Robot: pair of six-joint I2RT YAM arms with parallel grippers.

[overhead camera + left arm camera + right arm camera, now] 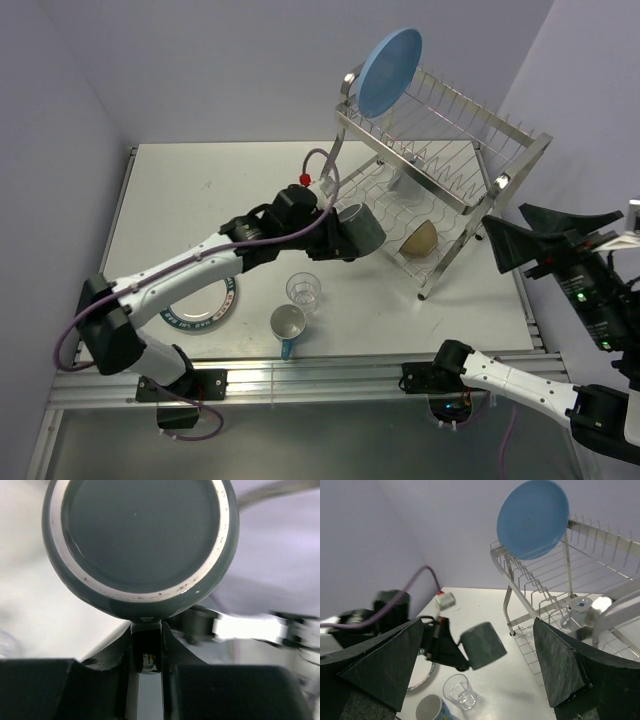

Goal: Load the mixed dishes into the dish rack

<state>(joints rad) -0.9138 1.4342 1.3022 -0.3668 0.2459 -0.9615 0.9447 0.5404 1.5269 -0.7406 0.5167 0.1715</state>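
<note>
My left gripper should next reach outward, tip the mug opening-down, lower and release it, since the lower level's end beside the pale cup [396, 180] is free outward and below.
My left gripper [335, 236] [146, 632] is shut on the handle of the dark mug [361, 232] [142, 535] [483, 645], holding it on its side above the table just left of the dish rack [455, 165] [600, 550]. The large light-blue plate [390, 72] [534, 519] stands at the left end of the rack's upper tier. A tan rounded dish [420, 238] and a pale cup [396, 180] [580, 606] lie in the lower tier. My right gripper [505, 216] [478, 622] hangs open and empty to the right of the rack.
On the table in front of the left arm stand the clear glass [303, 291] [459, 692] and the white-and-blue mug [288, 325] [431, 710]. The white plate with a teal rim [205, 307] lies partly under the left arm. The rack's slanted leg [455, 250] reaches toward the front.
</note>
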